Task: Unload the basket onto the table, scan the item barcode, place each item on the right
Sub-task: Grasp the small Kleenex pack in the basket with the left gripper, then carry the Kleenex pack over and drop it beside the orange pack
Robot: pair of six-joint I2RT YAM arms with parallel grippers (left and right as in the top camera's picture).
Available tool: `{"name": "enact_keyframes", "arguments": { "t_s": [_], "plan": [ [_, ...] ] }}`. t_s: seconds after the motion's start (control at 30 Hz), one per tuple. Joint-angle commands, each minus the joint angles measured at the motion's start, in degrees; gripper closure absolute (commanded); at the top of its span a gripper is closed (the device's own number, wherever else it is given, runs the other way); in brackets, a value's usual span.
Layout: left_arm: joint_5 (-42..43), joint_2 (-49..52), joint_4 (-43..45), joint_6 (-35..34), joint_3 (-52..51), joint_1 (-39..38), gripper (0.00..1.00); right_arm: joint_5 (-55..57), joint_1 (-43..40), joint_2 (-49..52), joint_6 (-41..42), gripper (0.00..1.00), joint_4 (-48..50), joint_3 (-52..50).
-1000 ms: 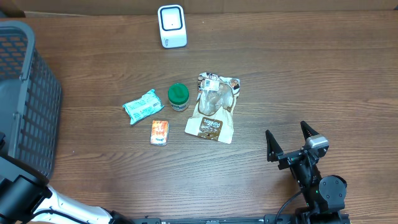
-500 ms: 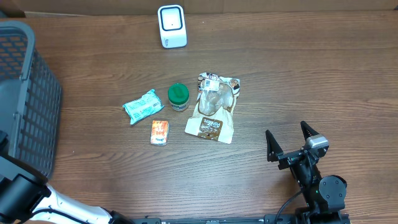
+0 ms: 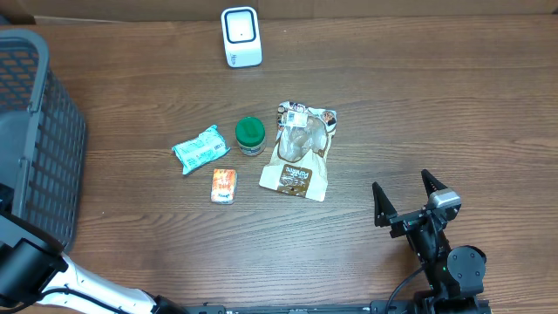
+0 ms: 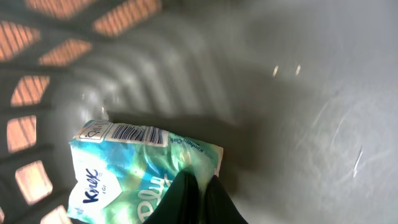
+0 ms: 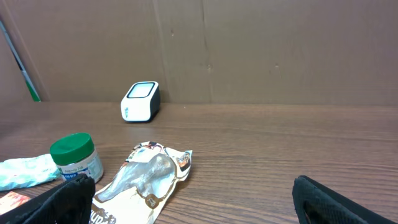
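Observation:
Next, my left gripper needs to rise over the basket's side, cross, lower and release, since bare tabletop beside the orange packet lies to its right in the overhead view.
In the left wrist view, my left gripper (image 4: 199, 198) is down inside the grey basket (image 4: 298, 93). Its two black fingers are shut on the edge of a teal and white tissue pack (image 4: 124, 168). The pack lies on the basket floor with its barcode (image 4: 132, 132) facing up at its far end. The white scanner (image 3: 241, 37) stands at the back of the table, also seen as the scanner (image 5: 140, 101) from the right wrist. My right gripper (image 3: 401, 181) hovers open and empty at the front right, as the right gripper (image 5: 202, 205) also shows.
The basket (image 3: 35, 131) fills the left edge. Mid-table lie a second teal pack (image 3: 200, 148), a green-lidded jar (image 3: 250, 135), a brown snack bag (image 3: 299, 150) and a small orange packet (image 3: 224, 186). A cardboard wall (image 5: 249, 50) backs the table.
The left arm's link at the lower left of the overhead view has shifted slightly. The table items and the right arm have not moved.

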Motion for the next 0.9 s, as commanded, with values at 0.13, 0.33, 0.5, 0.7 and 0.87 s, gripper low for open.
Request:
{"name": "enact_keyframes", "arguments": {
  "t_s": [0.13, 0.33, 0.5, 0.7, 0.87],
  "plan": [
    [4.68, -4.61, -3.8, -1.4, 5.68, -3.13, 0.96, -0.28, -0.26, -0.57, 0.48, 0.0, 0.22, -0.61],
    [5.31, -14.25, -2.21, -2.14, 9.18, -7.69, 0.96, -0.28, -0.26, -0.57, 0.48, 0.0, 0.22, -0.61],
    [5.31, -23.74, 0.92, -2.6, 9.18, -13.35, 0.96, -0.28, -0.26, -0.57, 0.48, 0.0, 0.22, -0.61],
    [7.04, -34.8, 1.29, -3.43, 9.2, -24.52, 0.96, -0.28, -0.26, -0.57, 0.48, 0.0, 0.22, -0.61],
    [9.42, -39.85, -3.15, -4.15, 9.18, -38.23, 0.96, -0.28, -0.26, -0.57, 0.48, 0.0, 0.22, -0.61]
  ]
}}
